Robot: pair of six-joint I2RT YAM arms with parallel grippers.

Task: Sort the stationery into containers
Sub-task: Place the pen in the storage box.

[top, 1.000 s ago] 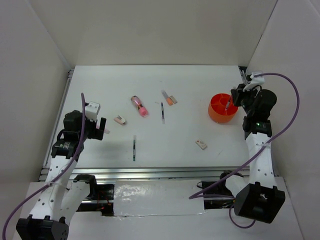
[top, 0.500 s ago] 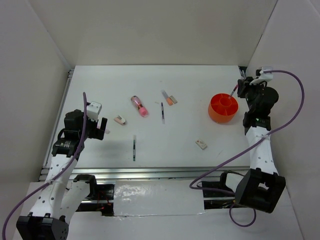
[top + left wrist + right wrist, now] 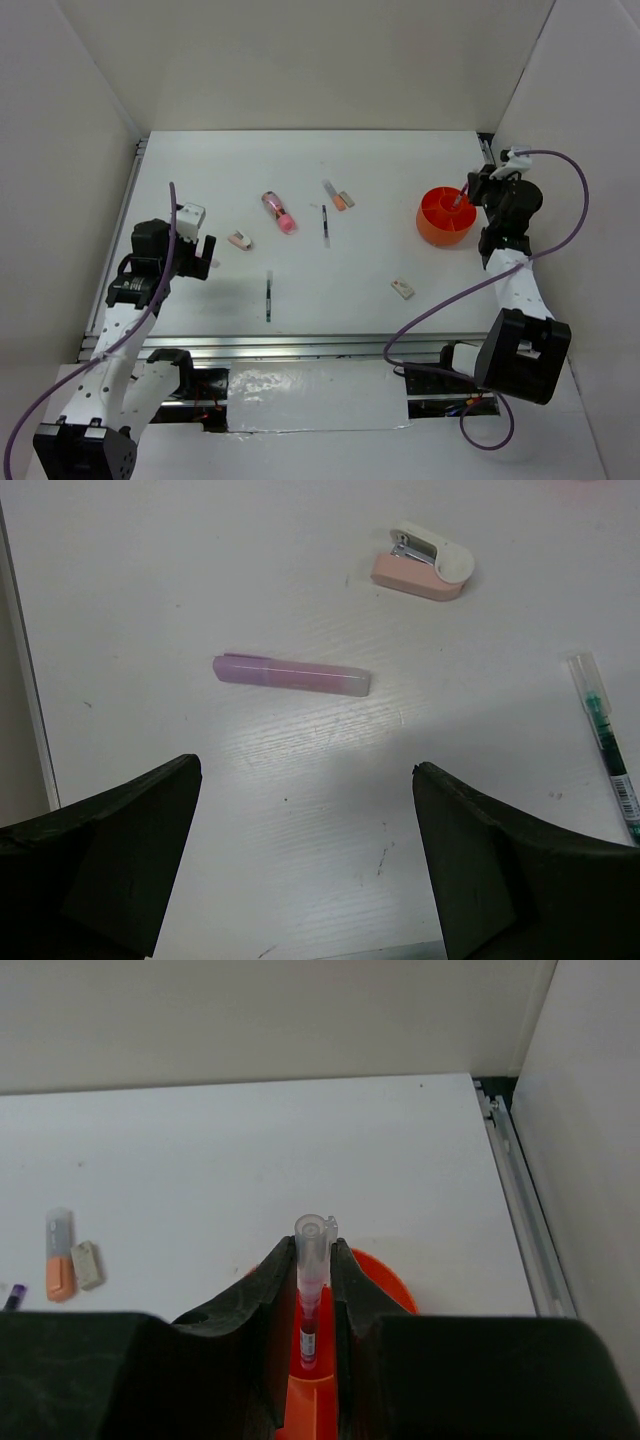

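The left gripper needs to move outward and to the right in the top view, then down, with its fingers on both sides of the dark pen by the orange block [image 3: 325,224], because the pen's sides are clear.
The round orange tub [image 3: 440,228] stands at the right of the table. My right gripper [image 3: 461,198] is over it, shut on a red-white pen [image 3: 312,1260] that points down into the tub [image 3: 388,1272]. My left gripper [image 3: 204,254] is open and empty above the table at the left. Just ahead of it in the left wrist view lie a lilac pen [image 3: 292,674], a small pink and white stapler [image 3: 420,565] and a thin dark pen [image 3: 605,745]. A pink stubby tube [image 3: 279,211], another dark pen [image 3: 325,222] and a white block [image 3: 402,289] lie mid-table.
An orange block [image 3: 58,1265] and a small pale block [image 3: 87,1265] lie side by side beyond the middle of the table. White walls close in the table on three sides. A metal rail [image 3: 300,345] runs along the near edge.
My right gripper, holding the pen, lifted back from the tub toward the far right corner, then came back over the tub. The left arm has barely moved.
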